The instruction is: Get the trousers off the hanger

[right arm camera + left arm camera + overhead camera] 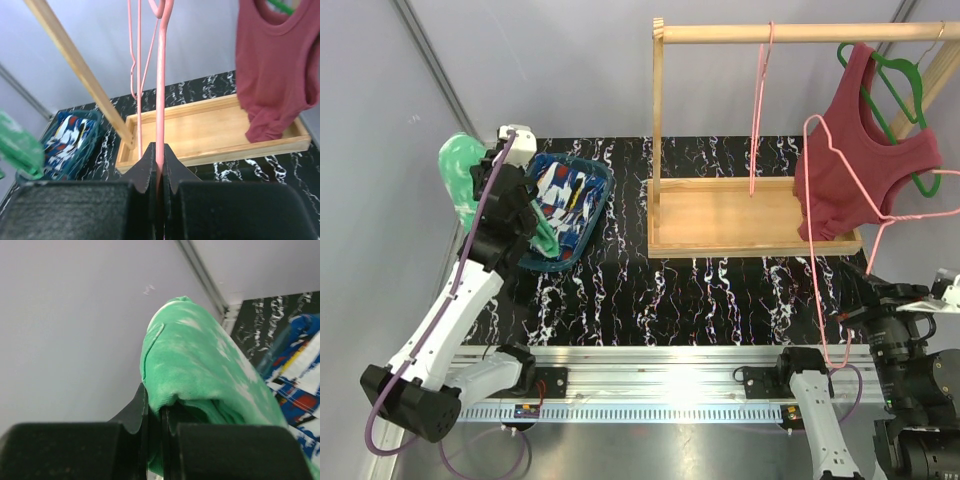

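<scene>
My left gripper moves toward the right in the top view next, over the teal basket, and releases, as the green trousers [460, 168] hang outside the basket.
The green trousers [460, 168], mottled with white, hang from my left gripper [488, 188] just left of the basket, past the table's left edge. In the left wrist view the gripper [156, 412] is shut on a fold of the green trousers [200, 365]. The blue printed trousers [565, 195] lie in the teal basket [601, 200]; they also show in the left wrist view [300, 380]. My right gripper [160, 155] is shut on the wire of a bare pink hanger [161, 90], held up at the right near the table's front [812, 240].
A wooden rack with a tray base [750, 215] and top rod [800, 33] stands at the back right. A second pink hanger [758, 100] hangs on the rod. A dark red tank top [860, 150] hangs on a green hanger [905, 85].
</scene>
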Available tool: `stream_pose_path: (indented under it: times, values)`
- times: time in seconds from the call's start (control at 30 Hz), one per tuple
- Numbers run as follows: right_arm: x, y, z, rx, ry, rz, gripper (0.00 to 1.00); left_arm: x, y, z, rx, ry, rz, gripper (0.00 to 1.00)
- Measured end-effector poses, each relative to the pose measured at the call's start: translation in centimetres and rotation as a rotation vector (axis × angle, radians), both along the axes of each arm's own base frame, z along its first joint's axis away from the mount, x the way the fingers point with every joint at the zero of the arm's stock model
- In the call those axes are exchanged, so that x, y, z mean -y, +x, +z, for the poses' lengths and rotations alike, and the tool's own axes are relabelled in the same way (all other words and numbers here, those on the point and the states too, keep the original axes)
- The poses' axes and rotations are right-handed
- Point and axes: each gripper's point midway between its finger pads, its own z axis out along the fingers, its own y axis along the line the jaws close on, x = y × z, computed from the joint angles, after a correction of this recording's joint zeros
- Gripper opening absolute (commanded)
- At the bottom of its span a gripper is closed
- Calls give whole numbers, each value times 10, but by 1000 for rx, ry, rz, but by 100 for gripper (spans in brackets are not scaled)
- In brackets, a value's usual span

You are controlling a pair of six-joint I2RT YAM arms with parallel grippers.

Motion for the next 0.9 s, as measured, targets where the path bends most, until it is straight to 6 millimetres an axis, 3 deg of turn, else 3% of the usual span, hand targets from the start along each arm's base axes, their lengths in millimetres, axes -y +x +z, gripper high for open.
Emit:
stream_pose_path:
  times: [0.17,0.3,0.43,0.63,0.73,0.9]
  values:
    - [13,-4,1,13,-6,-61,0,-14,-5,17,44,57,103,0]
    - [17,-6,0,19,-10,-81,0,-13,11,8,25,89,160,0]
    - [19,-10,1,29,-13,-90,0,1,53,-37,-88,161,172,0]
    - [24,-21,7,51,-19,-96,0,48,120,-144,-336,289,67,0]
    - [27,-27,14,75,-20,-105,0,69,142,-168,-394,281,32,0]
    - [29,-28,16,82,-26,-117,0,85,173,-181,-428,175,38,0]
